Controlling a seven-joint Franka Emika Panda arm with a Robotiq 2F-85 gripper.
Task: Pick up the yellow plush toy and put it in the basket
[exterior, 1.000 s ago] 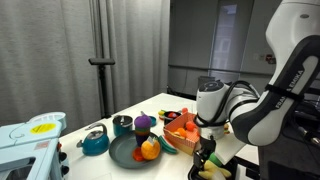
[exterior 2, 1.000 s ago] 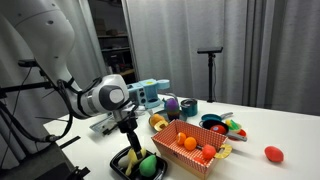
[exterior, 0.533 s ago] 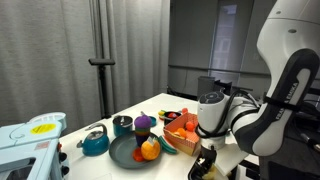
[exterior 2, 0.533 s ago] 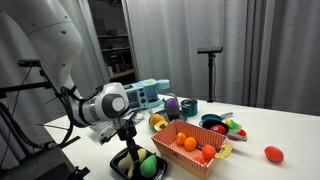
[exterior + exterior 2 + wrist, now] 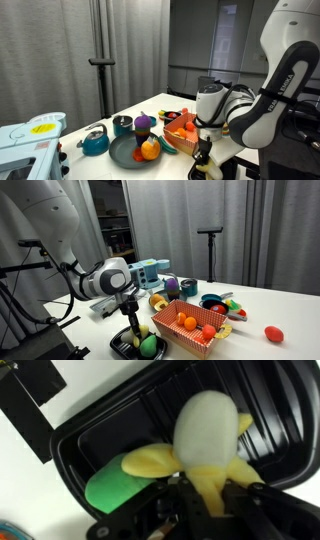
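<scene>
The gripper lifts high with the toy next, since the basket's sides stand up beside the tray. It then moves over the basket's open top [image 5: 188,318], lowers and releases.
The yellow plush toy [image 5: 208,430], pale and lumpy with a whitish belly, lies in a flat black tray [image 5: 70,448] beside a round green item [image 5: 116,488]. In the wrist view my gripper [image 5: 205,500] has its fingers pinched on the toy's lower yellow part. In both exterior views the gripper [image 5: 203,154] [image 5: 134,332] reaches straight down into the tray at the table's near corner. The orange-red latticed basket [image 5: 184,131] [image 5: 196,328] stands right beside the tray and holds orange fruit.
A dark green plate [image 5: 126,153] with fruit, a teal kettle [image 5: 95,142] and a dark cup [image 5: 122,124] sit beyond the basket. A red item [image 5: 273,333] lies alone on the white table. The tray sits close to the table's edge.
The gripper dipped lower into the tray and its fingers came together on the toy. It now stands slightly higher than half a second ago.
</scene>
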